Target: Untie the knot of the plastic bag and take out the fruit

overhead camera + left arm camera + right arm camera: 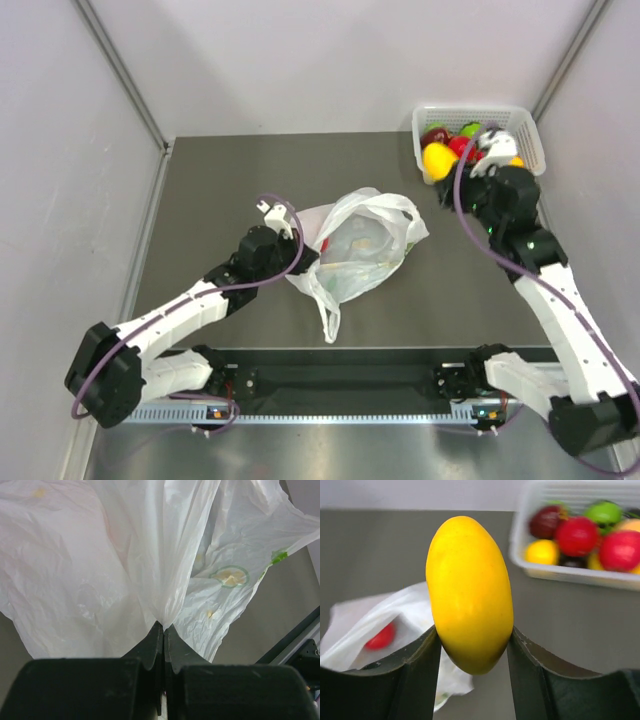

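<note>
The robot's right gripper next has to reach out over the white basket's gathered fruits, outward and to its right in the top view, then go down and let go.
The plastic bag (358, 248) lies open and crumpled mid-table, white with citrus prints. My left gripper (298, 252) is shut on a fold of its left side, and the film fans out from the closed jaw tips in the left wrist view (164, 626). My right gripper (447, 165) is shut on the yellow oblong fruit (437, 160), held in the air at the near left corner of the white basket (480, 108). In the right wrist view the fruit (469, 592) stands upright between the fingers (427, 660). One red fruit (382, 637) shows inside the bag (405, 615).
The basket (570, 572) at the back right holds several fruits: red ones, a dark red one, a green one and yellow-orange ones. Grey walls close the table on the left, back and right. A bag handle (331, 322) trails toward the near edge.
</note>
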